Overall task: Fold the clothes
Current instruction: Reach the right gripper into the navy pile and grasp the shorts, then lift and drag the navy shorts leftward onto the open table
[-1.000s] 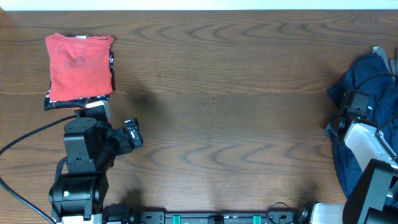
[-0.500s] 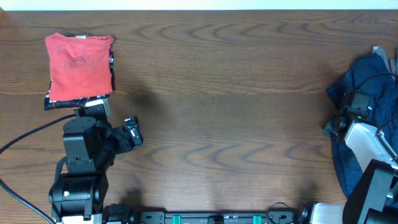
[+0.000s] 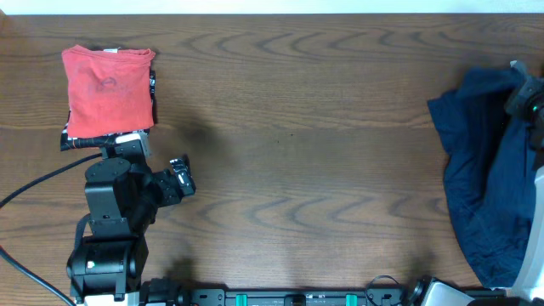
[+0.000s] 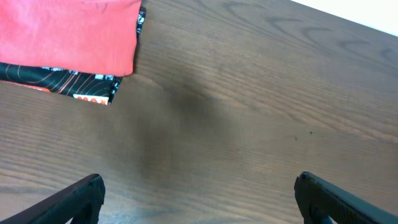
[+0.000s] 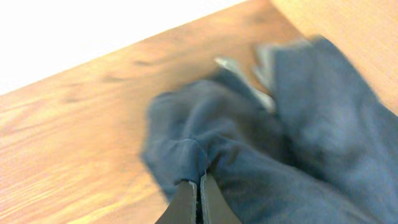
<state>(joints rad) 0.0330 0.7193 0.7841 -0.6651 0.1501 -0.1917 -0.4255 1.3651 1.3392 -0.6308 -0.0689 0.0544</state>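
Observation:
I will next move my right gripper outward and to the left in the overhead view, over the bare far wood, to let go of the fold, because the garment lies bunched.
A dark navy-blue garment (image 3: 480, 183) hangs and spreads at the table's right edge. In the right wrist view the same navy fabric (image 5: 292, 155) fills the lower right. My right gripper (image 5: 199, 183) is shut on a fold of this fabric; in the overhead view only part of that arm shows, at the far right edge (image 3: 529, 106). My left gripper (image 4: 199, 193) is open and empty over bare wood; overhead it sits at lower left (image 3: 180, 177).
A folded red garment (image 3: 109, 89) lies on a black patterned one at the back left; it also shows in the left wrist view (image 4: 68, 34). The wooden table (image 3: 297, 153) spans between. A white strip runs along the far edge.
My right gripper has lifted and pulled up and to the right, raising the navy garment, which now spreads wider toward the left. The left arm has barely moved.

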